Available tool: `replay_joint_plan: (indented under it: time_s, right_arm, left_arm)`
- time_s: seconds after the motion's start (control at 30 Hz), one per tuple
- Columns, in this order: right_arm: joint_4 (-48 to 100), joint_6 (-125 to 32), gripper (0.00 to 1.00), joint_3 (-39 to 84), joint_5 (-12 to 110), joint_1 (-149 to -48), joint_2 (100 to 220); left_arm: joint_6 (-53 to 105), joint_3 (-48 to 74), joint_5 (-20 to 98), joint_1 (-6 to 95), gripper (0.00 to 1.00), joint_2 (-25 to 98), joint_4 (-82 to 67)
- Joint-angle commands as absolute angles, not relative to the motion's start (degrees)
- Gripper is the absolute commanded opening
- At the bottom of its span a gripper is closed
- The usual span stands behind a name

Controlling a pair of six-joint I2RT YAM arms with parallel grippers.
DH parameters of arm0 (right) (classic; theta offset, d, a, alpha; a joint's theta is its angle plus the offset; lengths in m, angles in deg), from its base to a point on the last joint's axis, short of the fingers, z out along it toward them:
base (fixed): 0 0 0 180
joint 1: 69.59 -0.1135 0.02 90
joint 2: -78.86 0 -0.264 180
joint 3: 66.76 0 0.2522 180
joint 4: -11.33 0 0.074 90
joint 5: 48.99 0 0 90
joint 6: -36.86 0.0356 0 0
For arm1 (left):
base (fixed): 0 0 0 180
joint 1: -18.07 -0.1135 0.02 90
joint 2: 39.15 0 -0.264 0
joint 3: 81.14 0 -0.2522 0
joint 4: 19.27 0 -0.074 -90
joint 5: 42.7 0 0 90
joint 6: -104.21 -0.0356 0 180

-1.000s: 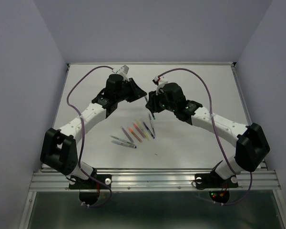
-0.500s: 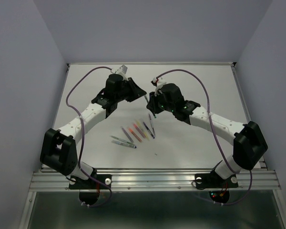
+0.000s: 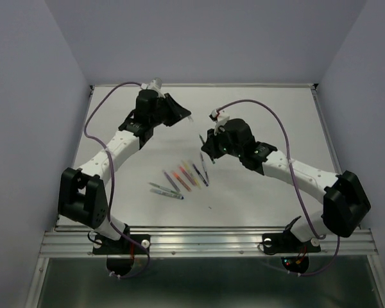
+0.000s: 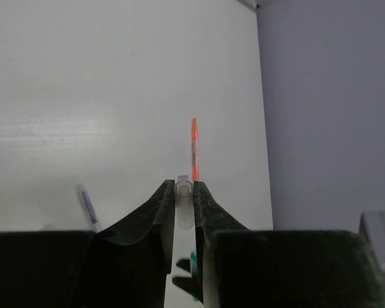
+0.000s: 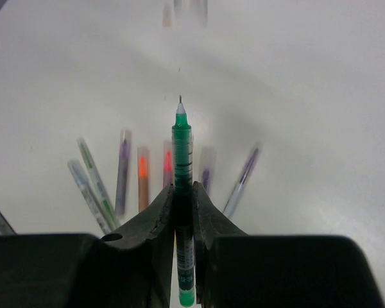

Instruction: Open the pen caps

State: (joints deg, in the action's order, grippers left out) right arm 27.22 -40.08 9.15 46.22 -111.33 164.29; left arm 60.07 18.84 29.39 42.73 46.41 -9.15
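Note:
The green pen's tip is bare, so I should move my right gripper to the right in the top view and down to the table beside the orange pen.
My left gripper (image 4: 184, 186) is shut on a clear pen cap (image 4: 184, 204), which stands up between the fingertips. In the top view the left gripper (image 3: 187, 117) hangs over the far left of the table. My right gripper (image 5: 182, 190) is shut on a green pen (image 5: 181, 144) with its bare fine tip pointing forward and no cap on it. From above, the right gripper (image 3: 203, 142) is at mid-table, well apart from the left. Several other pens (image 3: 179, 177) lie in a row on the table, below the right gripper (image 5: 143, 176).
An orange pen (image 4: 194, 144) lies alone on the white table (image 3: 263, 115) ahead of the left gripper, and a purple one (image 4: 88, 205) to its left. A small dark speck (image 3: 210, 206) sits near the front. Grey walls enclose the table on three sides.
The two grippers, close together a second ago, have pulled apart: the left went up and left with the cap, the right came down and right with the green pen. The right jaws closed tighter.

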Motion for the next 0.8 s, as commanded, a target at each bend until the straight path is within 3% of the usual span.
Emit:
replay_joint_plan:
  time_s: [0.0,0.13,0.3,0.43,0.6,0.77]
  right_arm:
    - [31.9,-38.4,0.01,0.6,52.9,-111.8,156.1]
    - [32.0,-36.4,0.01,-5.6,56.4,-111.8,150.4]
    - [34.6,-33.0,0.01,-7.3,45.2,-111.3,147.1]
    - [36.2,-29.7,0.01,-4.3,35.5,-106.2,153.2]
    - [36.5,-29.2,0.01,1.0,32.3,-96.9,163.6]
    - [36.9,-31.3,0.04,7.5,24.0,-95.0,172.4]
  left_arm:
    - [59.3,11.4,34.9,32.9,0.00,48.0,-16.2]
    - [57.9,9.0,36.5,29.7,0.00,49.8,-14.6]
    - [56.7,11.3,36.2,27.1,0.00,50.1,-10.1]
    - [53.4,14.3,40.9,26.5,0.00,51.1,-1.0]
    - [52.2,19.1,50.7,26.3,0.00,52.8,5.5]
    - [51.7,19.9,55.7,26.3,0.00,55.5,7.6]
